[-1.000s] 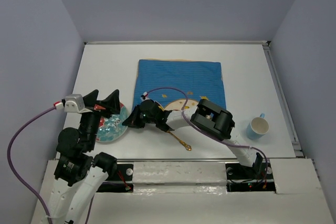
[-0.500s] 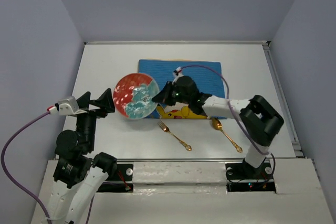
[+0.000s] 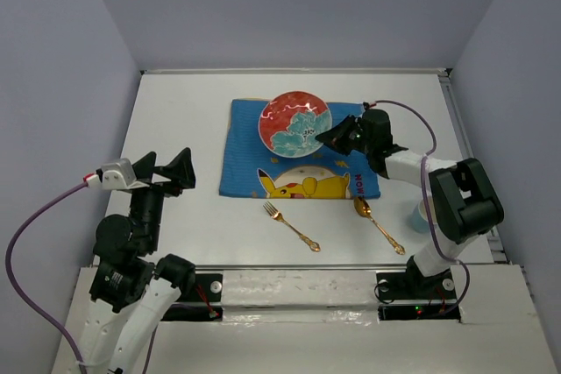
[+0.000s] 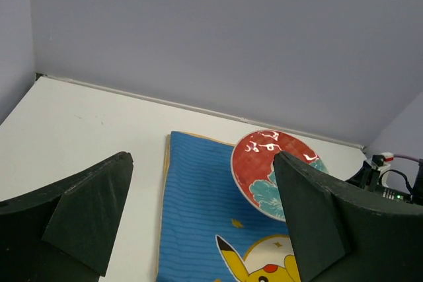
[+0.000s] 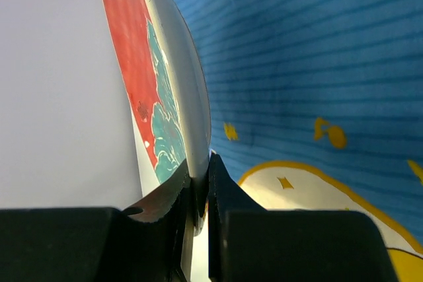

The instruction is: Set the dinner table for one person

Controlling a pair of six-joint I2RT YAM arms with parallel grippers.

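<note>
My right gripper lowers the plate next, back a little onto the cloth's middle (image 5: pixel 243 148).
My right gripper (image 3: pixel 330 137) is shut on the rim of a red and teal plate (image 3: pixel 294 123) and holds it tilted above the blue cartoon-print cloth (image 3: pixel 250 146) on the white dinner table (image 3: pixel 175 111). In the right wrist view the plate (image 5: pixel 158 97) is pinched edge-on between the fingers (image 5: pixel 228 189). In the left wrist view the plate (image 4: pixel 264 163) hangs over the cloth (image 4: pixel 198 196). My left gripper (image 3: pixel 168 169) is open and empty over the table's left side. A gold fork (image 3: pixel 292 227) and gold spoon (image 3: pixel 377 223) lie in front of the cloth.
A light blue cup (image 3: pixel 421 215) stands at the right, partly behind my right arm. Lavender-grey walls (image 3: pixel 70 85) border the table on three sides. A rail (image 3: pixel 469 164) runs along the right edge.
My right gripper has carried the plate from the table's near left up and to the right, to above the cloth's far part. The left gripper has stayed in place and open.
</note>
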